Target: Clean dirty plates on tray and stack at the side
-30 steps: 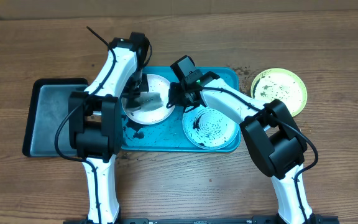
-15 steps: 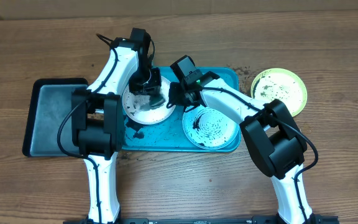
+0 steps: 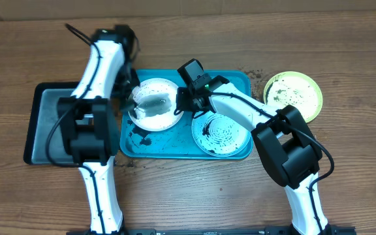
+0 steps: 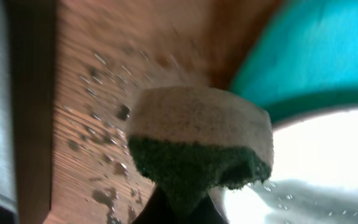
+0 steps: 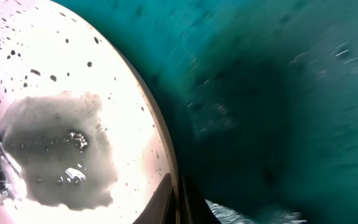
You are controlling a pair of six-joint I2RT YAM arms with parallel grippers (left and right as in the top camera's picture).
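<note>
The yellow-green plate (image 3: 293,95) lies right of my right gripper in the overhead view, beside the tray. So the white plate (image 3: 154,106) goes up and over it next, then down for its release.
The white plate (image 3: 154,106) lies in the left half of the turquoise tray (image 3: 175,145), with black specks and a grey wet smear in its middle. My right gripper (image 3: 183,101) is shut on its right rim; the right wrist view shows the jaws (image 5: 178,194) pinching the rim of the plate (image 5: 55,81). My left gripper (image 3: 126,93) is at the tray's left edge, off the plate, shut on a sponge (image 4: 201,143) with a green scrub side, over wood. The aqua plate (image 3: 220,134) lies grimy in the tray's right half. The yellow-green plate (image 3: 293,95) lies on the table right of the tray.
A black tray with a grey inside (image 3: 56,124) lies left of the turquoise tray. Dark crumbs are scattered on the wood by the tray's far right corner (image 3: 250,72) and between the two trays (image 4: 104,106). Black grime lies on the tray floor (image 3: 139,136).
My left gripper has moved left with the sponge, off the white plate to the tray's left edge. The right gripper has stayed on the plate's rim.
</note>
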